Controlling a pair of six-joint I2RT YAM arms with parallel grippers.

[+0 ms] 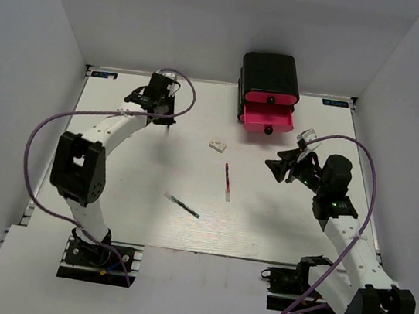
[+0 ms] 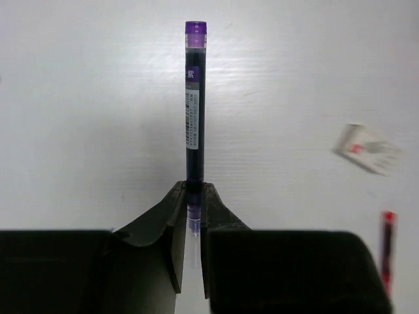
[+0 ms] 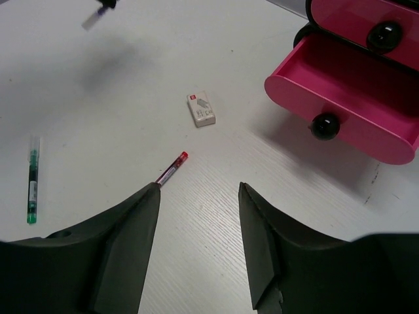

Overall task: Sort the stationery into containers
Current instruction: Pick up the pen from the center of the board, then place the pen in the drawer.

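I will move my left gripper over the open pink drawer point(image 1: 268, 120) next and let go of the purple pen, because that drawer is to the gripper's right in the top view.
My left gripper point(image 2: 194, 196) is shut on the lower end of a dark purple pen point(image 2: 195, 104), which sticks out ahead of the fingers above the white table. In the top view this gripper point(image 1: 158, 115) is left of centre, toward the back. My right gripper point(image 3: 200, 190) is open and empty, hovering over the table in front of the drawers; in the top view it point(image 1: 278, 169) is at the right. The thin red pen point(image 1: 226, 181), the tiny white block point(image 1: 217, 146) and the dark teal pen point(image 1: 182, 205) lie mid-table. The black case point(image 1: 270, 73) has its lower pink drawer point(image 1: 268, 120) pulled open.
In the right wrist view the open drawer point(image 3: 340, 85) looks empty inside, with a shut drawer point(image 3: 383, 34) above it. The white block point(image 3: 201, 109), red pen point(image 3: 171, 169) and teal pen point(image 3: 32, 186) lie apart. White walls enclose the table.
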